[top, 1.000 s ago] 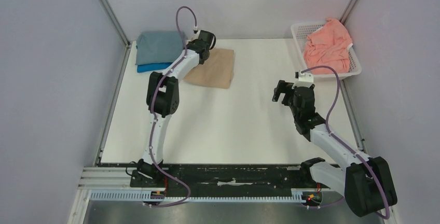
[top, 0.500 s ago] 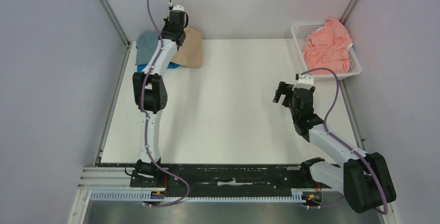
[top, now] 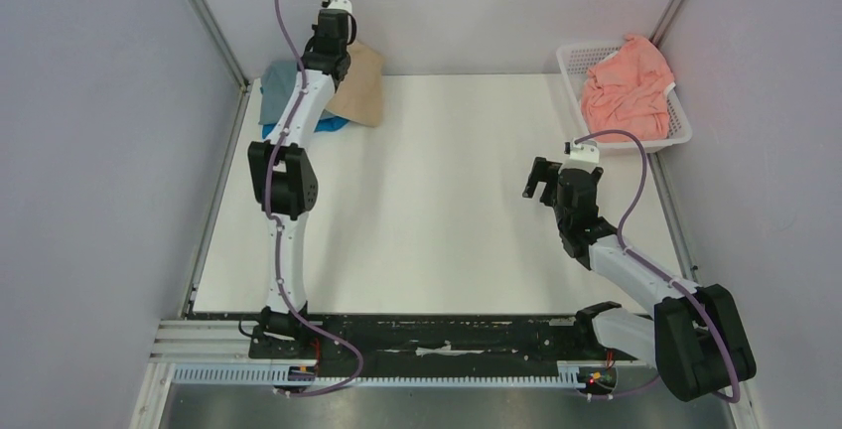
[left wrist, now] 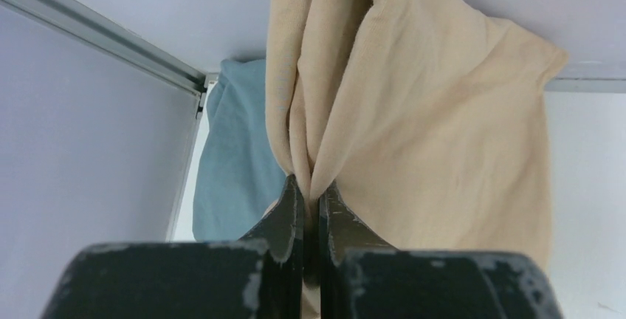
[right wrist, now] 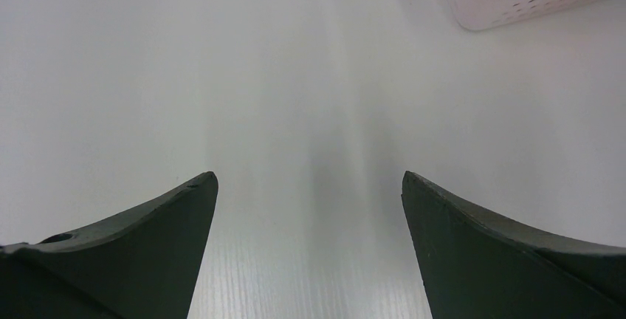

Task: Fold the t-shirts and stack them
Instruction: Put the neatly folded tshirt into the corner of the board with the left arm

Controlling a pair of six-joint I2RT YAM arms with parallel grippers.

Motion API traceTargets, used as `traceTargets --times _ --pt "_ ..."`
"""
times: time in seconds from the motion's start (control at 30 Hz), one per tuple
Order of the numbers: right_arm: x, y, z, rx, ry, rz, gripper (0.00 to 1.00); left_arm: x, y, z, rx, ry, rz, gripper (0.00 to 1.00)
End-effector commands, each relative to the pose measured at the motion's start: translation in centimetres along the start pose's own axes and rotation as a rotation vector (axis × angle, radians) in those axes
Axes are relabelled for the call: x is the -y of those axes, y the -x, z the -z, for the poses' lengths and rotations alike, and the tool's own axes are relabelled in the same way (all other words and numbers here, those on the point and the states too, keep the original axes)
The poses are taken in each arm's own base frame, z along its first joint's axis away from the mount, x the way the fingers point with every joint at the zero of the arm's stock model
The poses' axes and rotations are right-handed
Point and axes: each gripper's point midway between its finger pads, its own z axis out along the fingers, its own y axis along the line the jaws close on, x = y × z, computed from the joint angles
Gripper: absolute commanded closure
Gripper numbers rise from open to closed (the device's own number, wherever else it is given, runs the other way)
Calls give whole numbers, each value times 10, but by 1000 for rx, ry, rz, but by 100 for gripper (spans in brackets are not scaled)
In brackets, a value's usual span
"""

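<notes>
Next, my left gripper moves to the left in the top view and down to release the tan t-shirt [top: 361,86] on the grey-blue t-shirt [top: 275,83], whose wall-side part lies uncovered.
My left gripper [top: 333,52] is shut on the folded tan t-shirt [top: 361,86] and holds it lifted at the far left corner, partly over the grey-blue t-shirt [top: 275,83]. The bright blue t-shirt [top: 331,124] peeks out under the grey-blue one. In the left wrist view the tan t-shirt [left wrist: 428,134] hangs pinched in my left gripper [left wrist: 310,190], with the grey-blue t-shirt [left wrist: 236,156] behind. The salmon-pink t-shirt [top: 624,86] lies crumpled in the basket. My right gripper [top: 541,179] is open and empty over bare table, as the right wrist view [right wrist: 308,179] shows.
The white lattice basket [top: 678,131] stands at the far right corner; its corner shows in the right wrist view [right wrist: 517,1]. Grey walls and metal posts [top: 209,17] close in the table on three sides. The white table [top: 437,220] lies between the arms.
My left gripper has lifted the tan t-shirt off the table and carried it left and back, over the grey-blue and blue stack. The right arm has barely moved.
</notes>
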Motion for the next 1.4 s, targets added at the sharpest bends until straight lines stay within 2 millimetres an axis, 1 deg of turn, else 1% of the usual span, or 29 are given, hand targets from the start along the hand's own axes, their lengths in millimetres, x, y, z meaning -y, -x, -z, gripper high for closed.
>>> traceTargets --times 0.0,0.13,0.2,0.27,0.43,0.63,0.73,0.87,1.03,1.13,1.23,1.3,1.37 --pt "0 24 -2 57 -21 -30 2 -51 104 67 238 9 98 98" --pt "0 23 -2 53 -22 -30 2 -57 115 78 265 1 96 98" --pt "-1 23 -2 52 -21 -30 2 -57 117 80 264 -22 111 98" --pt "-1 23 -2 51 -21 -33 2 -56 116 82 259 -32 118 98" --pt "-1 24 -1 53 -17 -36 2 -46 124 95 274 -123 181 98" --pt "0 23 1 55 -18 -37 2 -49 126 93 283 -95 223 98" --pt "0 23 0 54 -22 -36 2 -51 123 92 276 -80 220 98" --pt "1 20 -2 43 -28 -31 2 -63 118 89 285 -3 221 98" --pt "0 17 -5 28 -28 -26 2 -77 106 80 292 105 161 98" --pt "-1 14 -7 15 -25 -21 2 -81 93 66 293 167 124 98" --pt "-1 11 -9 2 -28 -18 2 -82 76 46 293 194 72 98" --pt "-1 11 -9 3 -29 -19 2 -84 74 37 321 223 49 98" --pt "-1 11 -9 1 -33 -18 2 -89 65 26 327 280 36 98"
